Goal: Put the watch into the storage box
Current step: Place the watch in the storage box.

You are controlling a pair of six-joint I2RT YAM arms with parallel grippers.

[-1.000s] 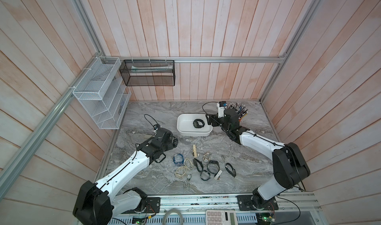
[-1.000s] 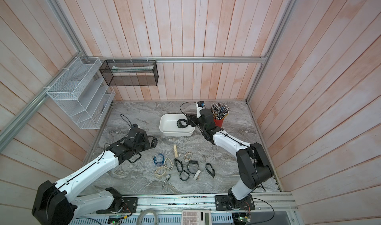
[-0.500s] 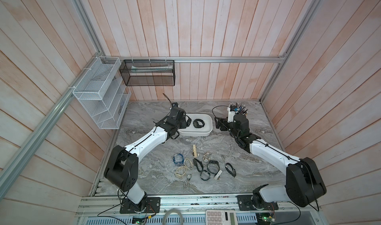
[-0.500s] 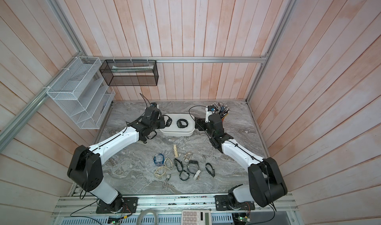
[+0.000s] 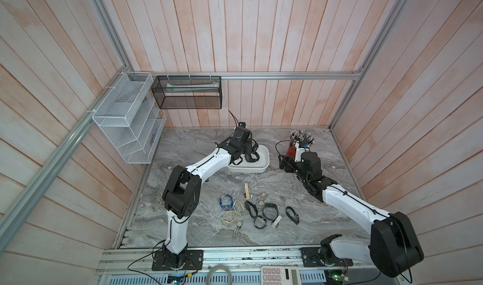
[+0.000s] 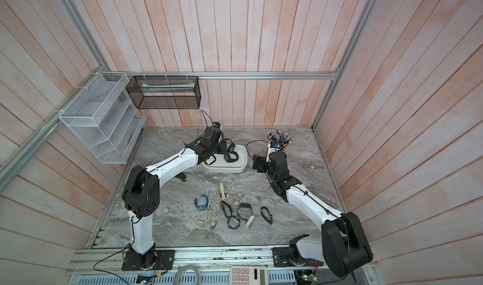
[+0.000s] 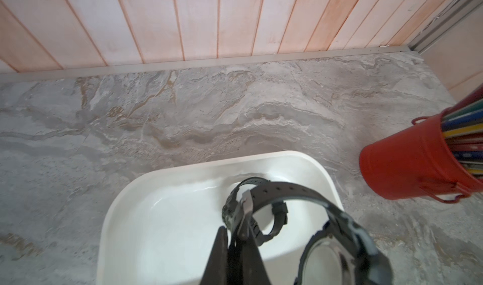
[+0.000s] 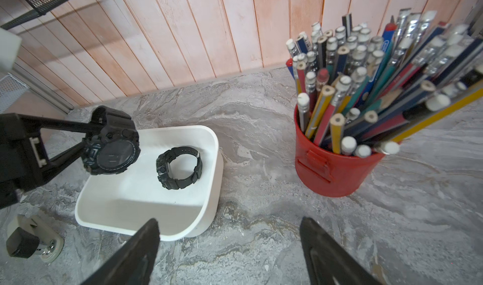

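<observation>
The watch is still hanging above the box, so my left gripper needs to go down toward the red cup, into the box's end by that cup (image 5: 263,157) (image 7: 308,218), and let go of the strap.
My left gripper (image 7: 235,231) is shut on the strap of a chunky black watch (image 8: 112,150), which hangs just above the right part of the storage box (image 8: 211,166). The box is a shallow white tub at the back middle of the table in both top views (image 5: 264,163) (image 6: 243,163). A second black watch (image 8: 179,167) lies on its side inside the box. My right gripper (image 8: 227,234) stands open over bare table just right of the box, with nothing between its fingers.
A red cup of pencils (image 8: 332,166) stands right of the box, close behind my right wrist (image 5: 308,160). Several watches and bracelets (image 5: 258,210) lie at the front middle. A black mesh basket (image 5: 187,93) and a white wire rack (image 5: 128,121) hang on the walls.
My left arm has swung from the front left of the table to above the box, carrying the watch. My right gripper has drawn back from the box towards the right.
</observation>
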